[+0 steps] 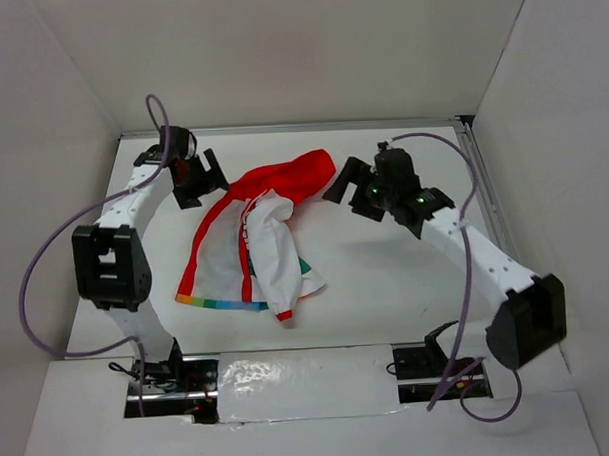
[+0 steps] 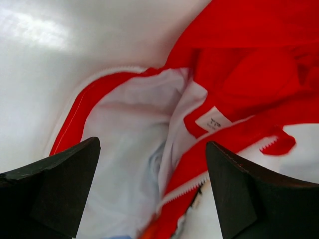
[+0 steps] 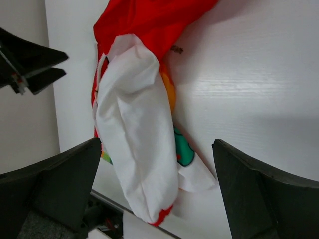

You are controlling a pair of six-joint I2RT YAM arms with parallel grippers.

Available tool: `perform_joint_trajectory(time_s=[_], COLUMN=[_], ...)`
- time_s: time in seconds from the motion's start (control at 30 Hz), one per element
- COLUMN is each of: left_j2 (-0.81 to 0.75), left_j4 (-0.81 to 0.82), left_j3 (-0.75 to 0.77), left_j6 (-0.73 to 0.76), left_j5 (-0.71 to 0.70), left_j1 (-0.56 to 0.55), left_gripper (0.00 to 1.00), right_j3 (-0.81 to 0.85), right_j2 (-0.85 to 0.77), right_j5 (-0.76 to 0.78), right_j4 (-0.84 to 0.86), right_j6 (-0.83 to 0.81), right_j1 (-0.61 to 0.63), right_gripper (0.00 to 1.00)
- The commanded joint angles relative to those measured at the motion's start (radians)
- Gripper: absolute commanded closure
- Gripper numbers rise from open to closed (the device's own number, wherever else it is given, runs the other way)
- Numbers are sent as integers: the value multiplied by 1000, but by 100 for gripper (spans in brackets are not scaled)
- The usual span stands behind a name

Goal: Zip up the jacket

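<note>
My left gripper has the hood's collar end (image 1: pixel 238 187) (image 2: pixel 183 56) below it and to its right in the top view, so its fingers will go across and down to close.
The jacket (image 1: pixel 253 245) lies crumpled in the middle of the table, white with a red hood (image 1: pixel 293 176) at the back and a rainbow hem at the front. It lies open, its red zipper trim with white teeth (image 2: pixel 197 181) showing in the left wrist view. My left gripper (image 1: pixel 205 177) is open, above the jacket's back left edge near the collar. My right gripper (image 1: pixel 348 191) is open and empty, right of the hood. The right wrist view shows a white sleeve (image 3: pixel 137 134) with a red cuff.
White walls enclose the table on the left, back and right. A metal rail (image 1: pixel 483 182) runs along the right edge. The arm bases and a taped strip (image 1: pixel 300 383) sit at the near edge.
</note>
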Motion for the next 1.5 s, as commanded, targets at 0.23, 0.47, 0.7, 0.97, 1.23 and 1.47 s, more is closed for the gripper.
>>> perform_joint_trajectory(time_s=[0.23,0.47,0.7,0.97,1.23,1.47], left_j2=[318,430,473,227,-186,-520], left_j4=[155,192,165,72,-128,-248], left_j3=[256,279,307,261,276,330], left_j6=[284,362,354,293,100,15], left_j5=[105,82,147,-9,-205,-294], left_j1=[-53,-64,-81,-155,-306,-520], left_gripper=[1,2,96,100,100,100], right_j3=[412,589,796,847,720,682], right_j2=[533,759,925,874,340,-21], right_j5=[-3,-6,37,150,701,1025], right_j4=[-12,-51,-132,-201,-234,-125], right_j6=[154,180,227,129,-61,-306], right_j1=[56,69,67,82,266,660], right_gripper=[0,0,24,100,100,100])
